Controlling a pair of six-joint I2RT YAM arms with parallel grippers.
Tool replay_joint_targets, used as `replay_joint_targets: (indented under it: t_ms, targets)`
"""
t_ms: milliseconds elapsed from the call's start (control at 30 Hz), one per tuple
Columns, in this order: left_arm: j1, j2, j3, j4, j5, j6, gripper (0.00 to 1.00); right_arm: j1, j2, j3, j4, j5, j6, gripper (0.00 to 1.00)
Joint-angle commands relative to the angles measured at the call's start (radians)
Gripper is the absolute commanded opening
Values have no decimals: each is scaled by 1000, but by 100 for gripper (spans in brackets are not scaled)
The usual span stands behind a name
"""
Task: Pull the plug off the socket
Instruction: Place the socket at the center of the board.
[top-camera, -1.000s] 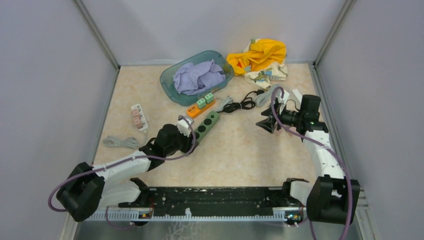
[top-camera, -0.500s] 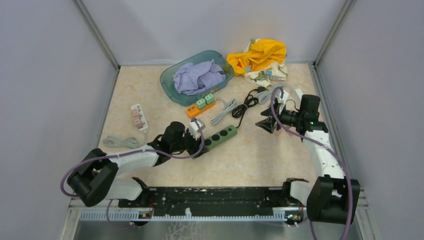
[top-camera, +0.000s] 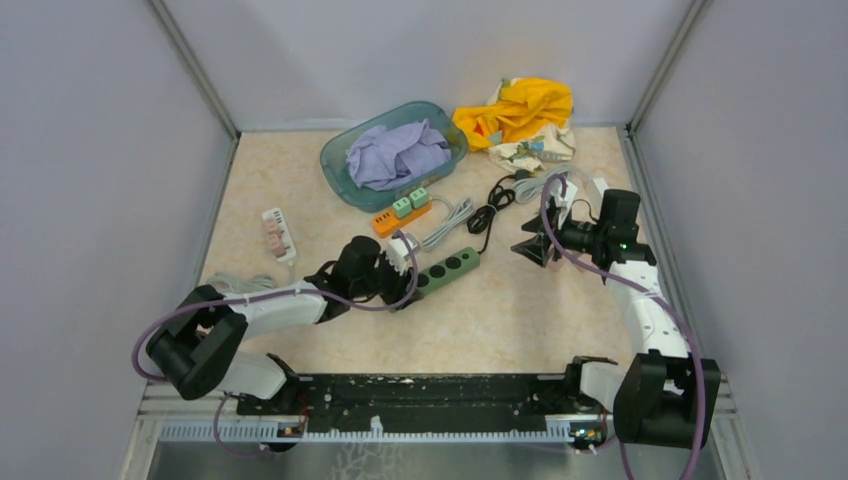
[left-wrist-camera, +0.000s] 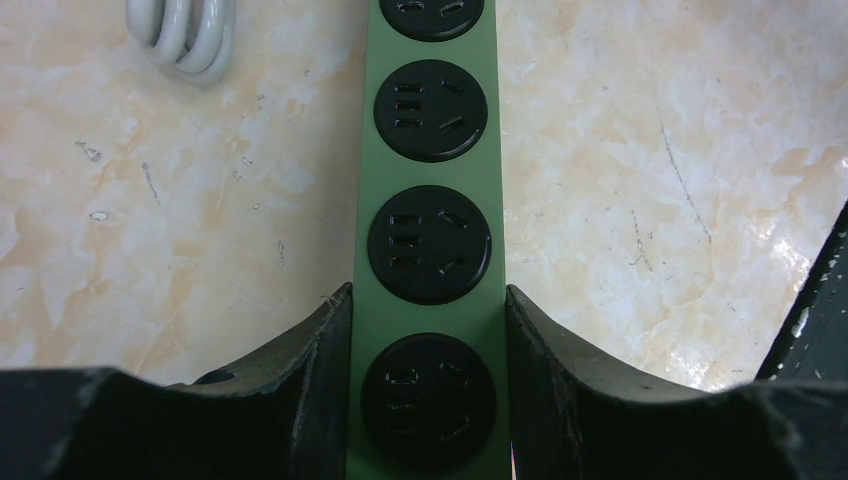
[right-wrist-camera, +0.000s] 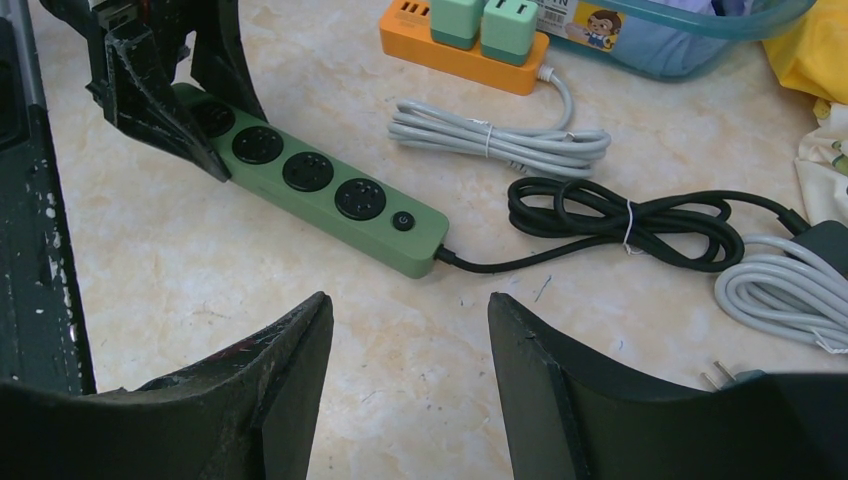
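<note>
Bare tabletop before the orange strip lies outward of my left gripper. Next, the gripper will carry the green power strip (top-camera: 450, 267) outward, lower it and let go of its near end.
My left gripper (top-camera: 402, 275) is shut on the near end of a green power strip (top-camera: 450, 267) lying on the table. In the left wrist view the fingers (left-wrist-camera: 325, 340) clamp both sides of the strip (left-wrist-camera: 430, 150), and its black sockets are all empty. My right gripper (top-camera: 530, 247) is open and empty, hovering to the right of the strip (right-wrist-camera: 320, 190). An orange power strip (top-camera: 398, 217) with two green plugs (right-wrist-camera: 480, 18) in it lies by the basket. A white power strip (top-camera: 277, 233) with pink plugs lies at the left.
The green strip's black cord (right-wrist-camera: 620, 215) lies coiled beside grey cord bundles (right-wrist-camera: 500, 140). A teal basket (top-camera: 338, 165) holds purple cloth at the back. Yellow cloth (top-camera: 520, 108) lies at the back right. Another grey cord (top-camera: 238, 285) lies at the left.
My left gripper has dragged the green power strip to the right and turned it, with the left arm swinging along. The right arm has not moved.
</note>
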Motion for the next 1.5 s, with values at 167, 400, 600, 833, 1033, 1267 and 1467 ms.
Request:
replay_joint_targets:
  t_ms: [167, 400, 600, 833, 1033, 1267, 1467]
  targets:
    - [-1, 21, 41, -32, -143, 14, 4, 5, -30, 52, 7, -17, -26, 59]
    - [1, 31, 51, -50, -233, 14, 22, 6, -31, 52, 5, -16, -27, 58]
    - [11, 46, 68, -67, -280, 22, 40, 6, -31, 54, 4, -15, -27, 59]
    - [37, 67, 94, -92, -284, 19, 48, 7, -32, 54, 2, -14, -29, 59]
    - [59, 63, 103, -110, -281, 15, 55, 6, -32, 55, 1, -13, -31, 59]
    - [74, 61, 106, -126, -270, 7, 60, 6, -33, 55, -1, -14, -32, 59]
    - [84, 55, 105, -136, -261, -1, 63, 6, -33, 55, -1, -14, -32, 59]
